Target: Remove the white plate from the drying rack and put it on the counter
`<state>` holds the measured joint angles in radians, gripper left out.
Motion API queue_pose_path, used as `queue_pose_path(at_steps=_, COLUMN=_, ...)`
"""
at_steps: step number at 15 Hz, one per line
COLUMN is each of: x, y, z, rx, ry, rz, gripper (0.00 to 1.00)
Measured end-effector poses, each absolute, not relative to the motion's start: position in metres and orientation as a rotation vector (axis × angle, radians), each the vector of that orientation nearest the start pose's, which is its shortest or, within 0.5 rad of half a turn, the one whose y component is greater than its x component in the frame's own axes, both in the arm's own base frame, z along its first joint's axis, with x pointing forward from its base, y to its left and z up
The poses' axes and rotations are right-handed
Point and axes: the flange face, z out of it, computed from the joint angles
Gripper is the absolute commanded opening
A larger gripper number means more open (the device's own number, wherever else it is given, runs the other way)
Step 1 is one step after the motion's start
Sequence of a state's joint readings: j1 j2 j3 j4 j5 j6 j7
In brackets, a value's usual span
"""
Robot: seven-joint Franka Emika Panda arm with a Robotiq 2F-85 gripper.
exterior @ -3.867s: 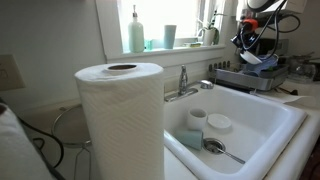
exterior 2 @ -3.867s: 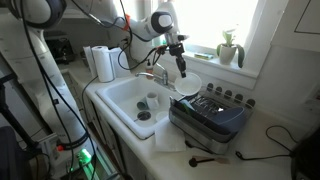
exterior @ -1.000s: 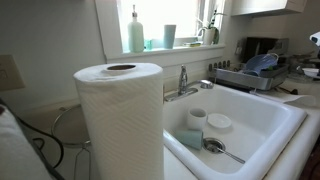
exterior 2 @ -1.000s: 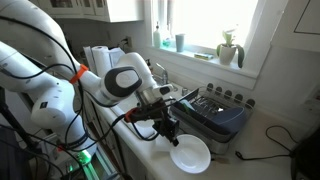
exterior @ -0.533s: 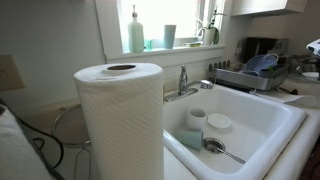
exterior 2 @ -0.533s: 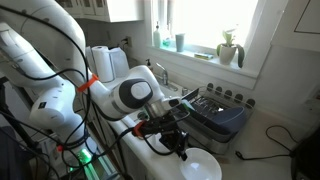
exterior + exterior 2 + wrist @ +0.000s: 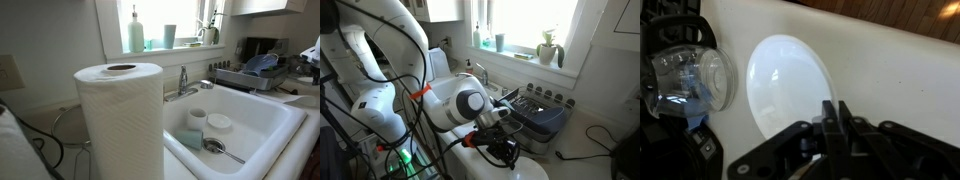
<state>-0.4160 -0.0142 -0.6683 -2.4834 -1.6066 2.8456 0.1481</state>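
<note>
My gripper will next lower the plate (image 7: 788, 85) onto the clear part of the white counter just below it, beside the glass, and then open to let go of the plate's rim.
In the wrist view the white plate (image 7: 788, 85) lies low over the white counter (image 7: 885, 60). My gripper (image 7: 832, 108) is shut on its near rim, the two fingers pressed close together. In an exterior view the gripper (image 7: 508, 153) is down at the front of the counter (image 7: 588, 150), and much of the plate shows beside it. The dark grey drying rack (image 7: 535, 115) stands behind it, beside the sink, and also shows at the far right of an exterior view (image 7: 250, 75) with a blue item in it.
A clear glass (image 7: 690, 75) coffee pot lies on its side just left of the plate, among dark parts. A paper towel roll (image 7: 120, 120) stands in front of the sink (image 7: 255, 125), which holds cups and a spoon. A black cable (image 7: 605, 138) crosses the counter.
My arm has swung from the rack down to the front counter with the plate. The plate is now lower and still in sight by the gripper in the exterior view.
</note>
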Motion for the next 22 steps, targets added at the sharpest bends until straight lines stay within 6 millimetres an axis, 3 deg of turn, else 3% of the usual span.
queue_pose_path(at_steps=5, x=0.275, y=-0.391, z=0.281, rx=2.379, ry=0.327, rz=-0.092, gripper=0.02)
queue_pose_path(at_steps=11, x=0.288, y=-0.386, z=0.261, rx=2.394, ry=0.289, rz=-0.09, gripper=0.02)
queue_pose_path(at_steps=22, x=0.302, y=-0.381, z=0.253, rx=2.377, ry=0.21, rz=-0.028, gripper=0.02)
